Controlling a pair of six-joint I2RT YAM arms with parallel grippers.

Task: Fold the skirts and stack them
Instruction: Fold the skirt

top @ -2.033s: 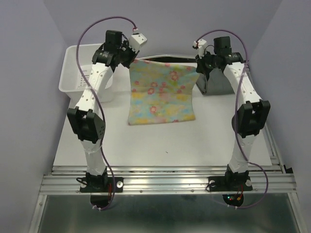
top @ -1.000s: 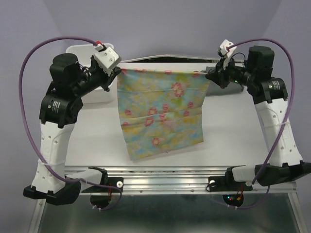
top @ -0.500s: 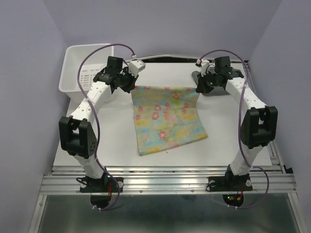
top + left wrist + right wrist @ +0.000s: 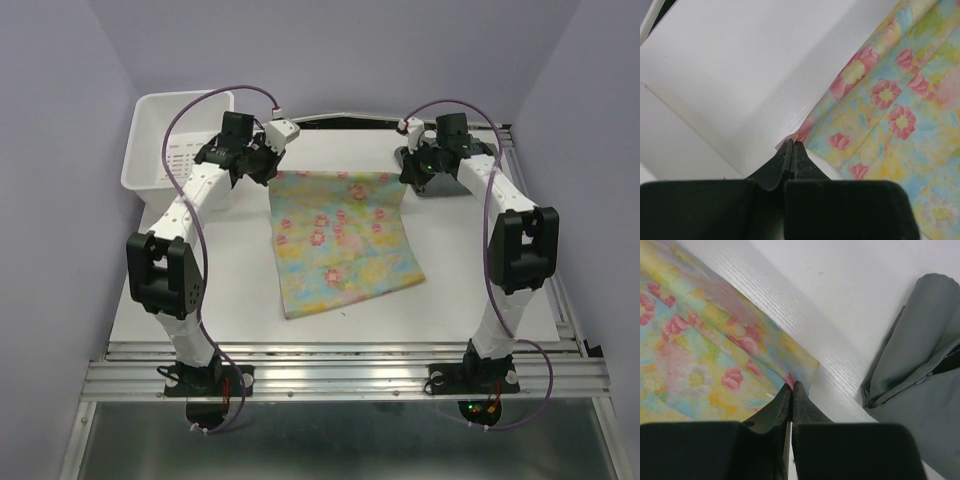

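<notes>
I should next move my right gripper back toward the flowered skirt's near end (image 4: 404,269) and let go of the pinched far corner over it, because the cloth still lies spread out and unfolded.
The flowered skirt (image 4: 340,240) lies spread on the table, its far edge between my two grippers. My left gripper (image 4: 268,168) is shut on its far left corner; in the left wrist view the jaws (image 4: 792,145) pinch the pink-flowered cloth (image 4: 880,110). My right gripper (image 4: 408,172) is shut on the far right corner, which the right wrist view (image 4: 791,386) shows nipped between the fingertips, with the skirt (image 4: 700,350) stretching to the left. The grey skirt (image 4: 432,178) lies bunched at the back right, partly hidden by my right arm; it also shows in the right wrist view (image 4: 920,365).
A white plastic bin (image 4: 165,135) stands at the back left, close behind my left arm. The white table (image 4: 470,290) ends at a metal rail along the near edge (image 4: 340,370). Purple walls close in both sides.
Both grippers lifted the flowered skirt high, then lowered it to the table. Since half a second ago the far edge has moved slightly farther back.
</notes>
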